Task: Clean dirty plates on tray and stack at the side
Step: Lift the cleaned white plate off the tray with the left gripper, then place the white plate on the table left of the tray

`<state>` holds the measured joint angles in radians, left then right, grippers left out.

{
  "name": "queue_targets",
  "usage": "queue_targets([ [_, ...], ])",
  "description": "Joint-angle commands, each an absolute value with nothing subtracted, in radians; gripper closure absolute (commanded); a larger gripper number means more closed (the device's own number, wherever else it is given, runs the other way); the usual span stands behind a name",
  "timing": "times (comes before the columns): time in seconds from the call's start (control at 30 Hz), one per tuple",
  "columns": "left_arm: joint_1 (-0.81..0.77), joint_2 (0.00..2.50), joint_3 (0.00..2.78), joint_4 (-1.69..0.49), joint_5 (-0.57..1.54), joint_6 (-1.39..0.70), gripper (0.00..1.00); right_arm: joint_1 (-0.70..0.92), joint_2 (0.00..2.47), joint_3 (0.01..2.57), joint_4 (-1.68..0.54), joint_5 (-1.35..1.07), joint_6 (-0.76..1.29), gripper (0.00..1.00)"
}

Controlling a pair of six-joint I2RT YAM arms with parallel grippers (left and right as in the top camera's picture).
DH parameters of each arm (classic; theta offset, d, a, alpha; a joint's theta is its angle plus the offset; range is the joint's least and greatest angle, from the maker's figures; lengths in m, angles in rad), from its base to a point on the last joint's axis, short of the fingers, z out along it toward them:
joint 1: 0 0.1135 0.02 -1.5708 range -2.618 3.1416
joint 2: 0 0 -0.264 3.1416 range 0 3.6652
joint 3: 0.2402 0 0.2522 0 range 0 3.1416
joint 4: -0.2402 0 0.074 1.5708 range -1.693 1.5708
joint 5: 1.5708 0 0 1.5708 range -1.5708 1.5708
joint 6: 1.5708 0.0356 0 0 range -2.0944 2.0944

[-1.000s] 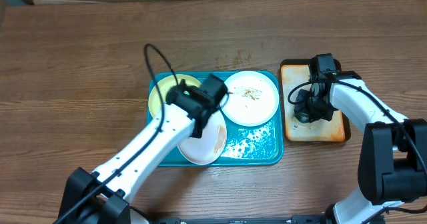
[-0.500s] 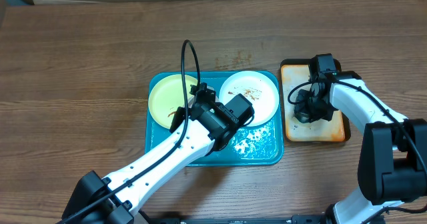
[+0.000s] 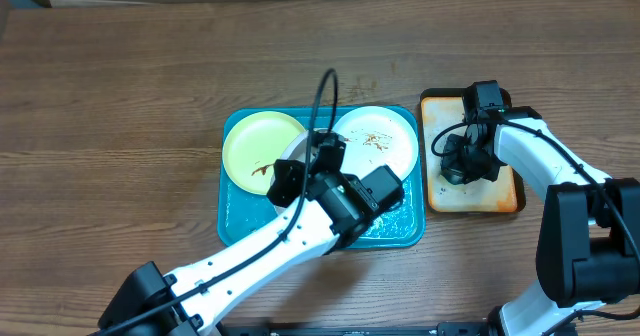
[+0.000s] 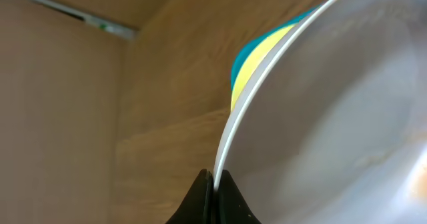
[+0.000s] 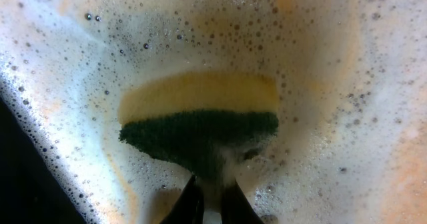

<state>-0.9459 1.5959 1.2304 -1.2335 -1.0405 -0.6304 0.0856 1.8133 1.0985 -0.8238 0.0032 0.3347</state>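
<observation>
Next, my left gripper swings to the left in the overhead view, then down, to release the plate, since the bare wood beside the teal tray is empty.
My left gripper is shut on the rim of a white plate, which it holds tilted above the teal tray. In the overhead view my left arm hides most of that plate. A pale yellow-green plate with a brown smear lies in the tray's far left. A second white plate with brown streaks lies in the tray's far right. My right gripper is shut on a yellow and green sponge, pressed into foam.
The smaller orange tray with soapy foam sits right of the teal tray, under my right gripper. Suds speckle the teal tray's front right corner. Bare wood table lies all around.
My left arm has swung right and towards the tray's front, carrying the white plate towards the tray's middle and uncovering the yellow-green plate. The right arm has stayed put.
</observation>
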Motion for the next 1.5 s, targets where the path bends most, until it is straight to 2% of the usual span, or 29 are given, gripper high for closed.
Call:
queue_targets([
  [0.0, -0.984, 1.6, 1.254, -1.23, -1.159, -0.667, 0.96, 0.083, 1.845, 1.092, -0.824, -0.002, 0.328, 0.94],
  [0.57, -1.015, 1.6, 1.254, -1.23, -1.2, -0.675, 0.96, 0.083, 1.845, 1.092, -0.823, -0.002, 0.328, 0.94],
  [0.77, -0.973, 1.599, 1.262, -1.252, -1.122, -0.678, 0.96, 0.083, 1.845, 1.092, -0.824, -0.002, 0.328, 0.94],
  [1.07, -0.742, 1.501, 1.389, -1.278, -0.77, -0.624, 0.96, 0.083, 1.845, 1.092, -0.832, -0.002, 0.328, 0.94],
  [1.2, -0.544, 1.431, 1.431, -1.213, -0.489, -0.425, 0.96, 0.083, 1.845, 1.092, -0.831, -0.002, 0.328, 0.94],
  [1.47, -0.141, 1.427, 1.43, -1.164, -0.116, -0.261, 0.96, 0.083, 1.845, 1.092, -0.831, -0.002, 0.327, 0.94],
])
